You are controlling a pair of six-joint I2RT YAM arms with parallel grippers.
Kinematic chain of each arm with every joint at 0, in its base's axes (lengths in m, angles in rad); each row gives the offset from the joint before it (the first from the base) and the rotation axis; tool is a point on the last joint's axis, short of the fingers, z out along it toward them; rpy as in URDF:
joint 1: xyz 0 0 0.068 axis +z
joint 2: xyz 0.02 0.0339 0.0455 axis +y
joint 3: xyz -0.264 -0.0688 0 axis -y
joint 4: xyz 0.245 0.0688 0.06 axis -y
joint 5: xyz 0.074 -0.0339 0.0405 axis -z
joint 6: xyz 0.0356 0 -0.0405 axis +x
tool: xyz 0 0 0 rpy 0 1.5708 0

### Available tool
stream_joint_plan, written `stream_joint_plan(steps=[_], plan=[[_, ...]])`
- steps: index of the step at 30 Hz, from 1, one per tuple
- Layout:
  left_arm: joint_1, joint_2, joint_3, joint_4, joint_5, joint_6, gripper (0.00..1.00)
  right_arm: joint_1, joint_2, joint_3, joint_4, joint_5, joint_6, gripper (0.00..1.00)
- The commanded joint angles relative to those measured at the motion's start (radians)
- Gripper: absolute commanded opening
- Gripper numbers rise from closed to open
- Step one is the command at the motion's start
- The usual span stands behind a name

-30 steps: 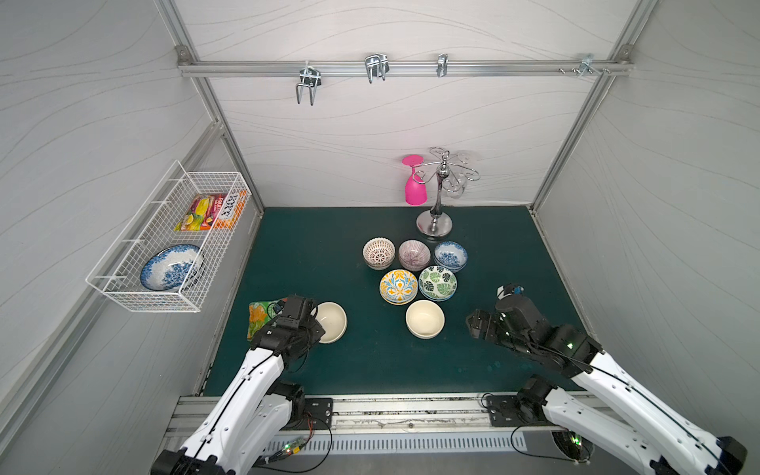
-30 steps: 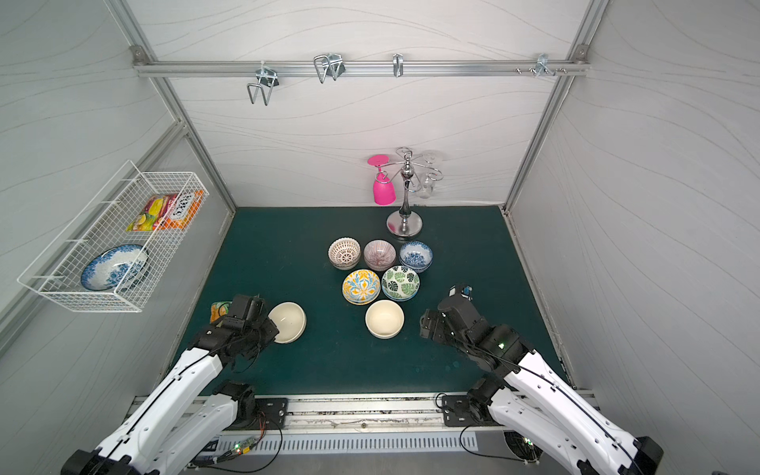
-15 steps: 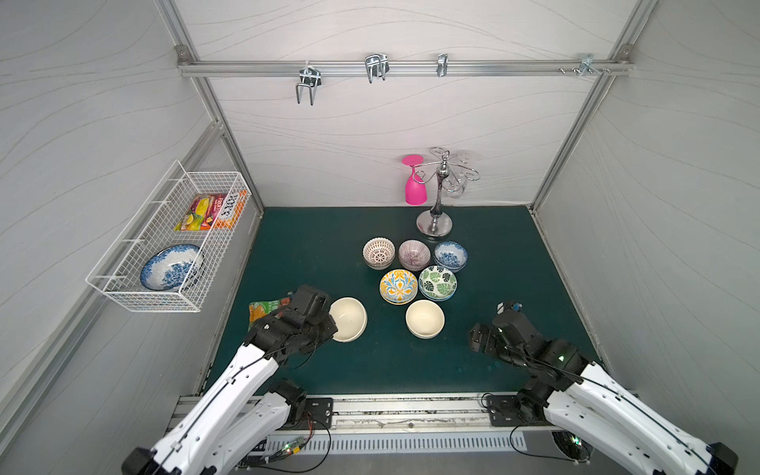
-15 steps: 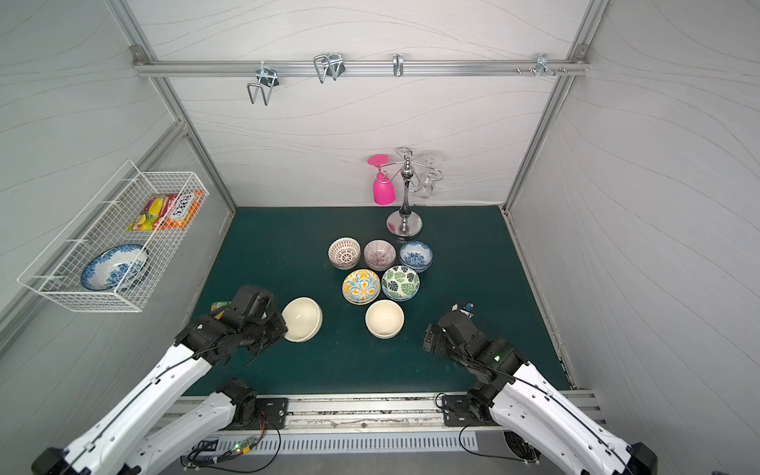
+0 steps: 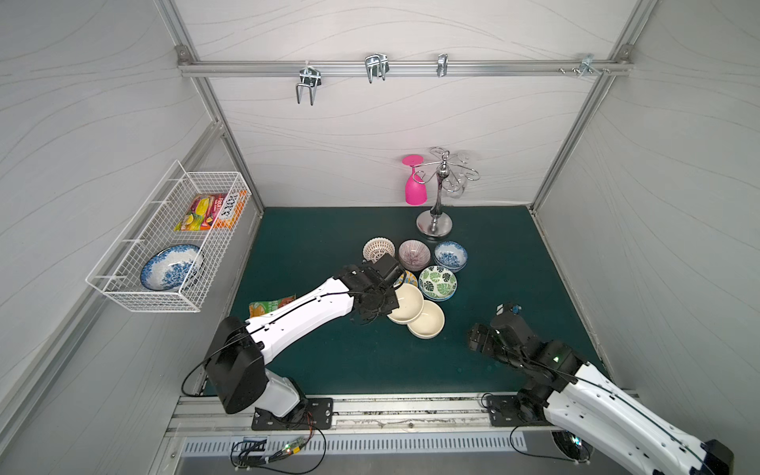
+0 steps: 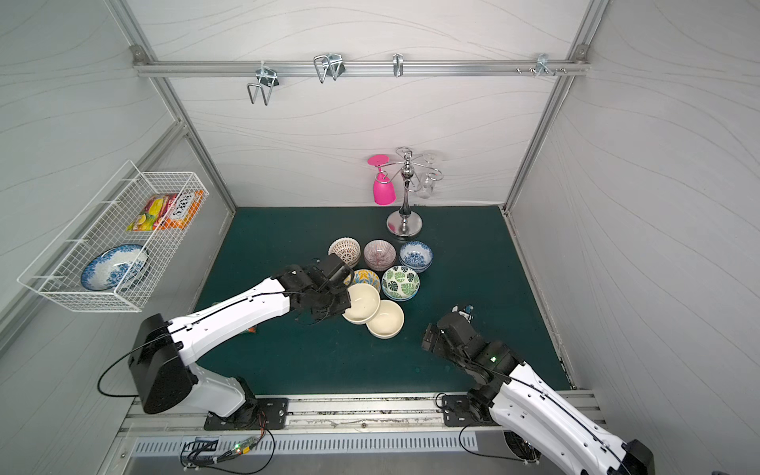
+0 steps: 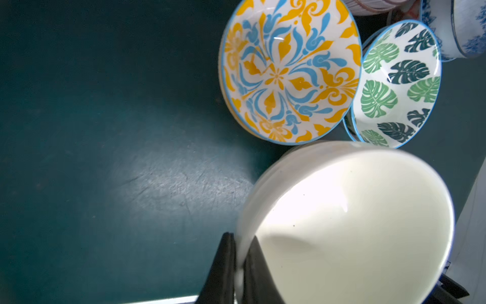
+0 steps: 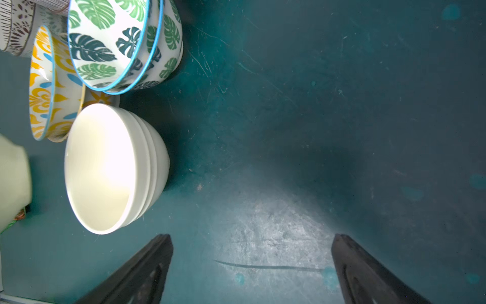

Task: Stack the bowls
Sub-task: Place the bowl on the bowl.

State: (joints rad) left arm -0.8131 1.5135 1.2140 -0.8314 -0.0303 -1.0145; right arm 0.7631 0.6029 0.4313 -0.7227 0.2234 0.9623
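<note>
The held bowl still hangs off the centre of the second cream bowl (image 5: 428, 319). My left gripper moves across and down next until it sits inside, then releases.
My left gripper (image 7: 240, 237) is shut on the rim of a plain cream bowl (image 7: 355, 223), one finger inside and one outside. In both top views this bowl (image 5: 405, 303) (image 6: 361, 303) hangs just left of a second cream bowl (image 5: 426, 325) (image 8: 105, 168) standing on the mat, overlapping its rim. Behind them sit the yellow-blue floral bowl (image 7: 286, 71), green leaf bowl (image 5: 438, 281), white lattice bowl (image 5: 377, 249), pink striped bowl (image 5: 414, 254) and blue-and-white bowl (image 5: 450, 255). My right gripper (image 8: 251, 237) (image 5: 475, 341) is open and empty over bare mat, right of the cream bowls.
A chrome glass rack (image 5: 440, 197) with a pink glass (image 5: 414, 185) stands at the back. A wire basket (image 5: 123, 283) on the left wall holds a blue-and-white dish (image 5: 170, 267) and snack packets. A green-orange packet (image 5: 267, 306) lies under the left arm.
The left arm has carried the cream bowl from the mat's left side rightward up to the other cream bowl. The right arm has come down lower over the mat, still open.
</note>
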Motion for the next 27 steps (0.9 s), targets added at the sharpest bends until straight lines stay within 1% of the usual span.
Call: stream_joint_plan(steps=[1, 6, 10, 15, 19, 27], plan=[[-0.025, 0.053, 0.085, 0.089, 0.031, -0.001, 0.00, -0.009, 0.020, -0.002, 0.032, 0.001, -0.001, 0.99], [-0.052, 0.147, 0.135, 0.081, 0.035, -0.002, 0.00, -0.017, 0.036, -0.006, 0.044, -0.004, -0.009, 0.99], [-0.072, 0.187, 0.156, 0.088, 0.036, -0.006, 0.00, -0.035, 0.034, -0.015, 0.055, -0.022, -0.017, 0.99], [-0.093, 0.215, 0.172, 0.060, 0.007, -0.009, 0.00, -0.068, 0.033, -0.025, 0.066, -0.048, -0.026, 0.99], [-0.108, 0.227, 0.167, 0.073, 0.003, -0.013, 0.00, -0.087, 0.030, -0.032, 0.076, -0.067, -0.035, 0.99], [-0.132, 0.264, 0.187, 0.043, -0.025, -0.017, 0.00, -0.105, 0.042, -0.032, 0.085, -0.086, -0.046, 0.99]])
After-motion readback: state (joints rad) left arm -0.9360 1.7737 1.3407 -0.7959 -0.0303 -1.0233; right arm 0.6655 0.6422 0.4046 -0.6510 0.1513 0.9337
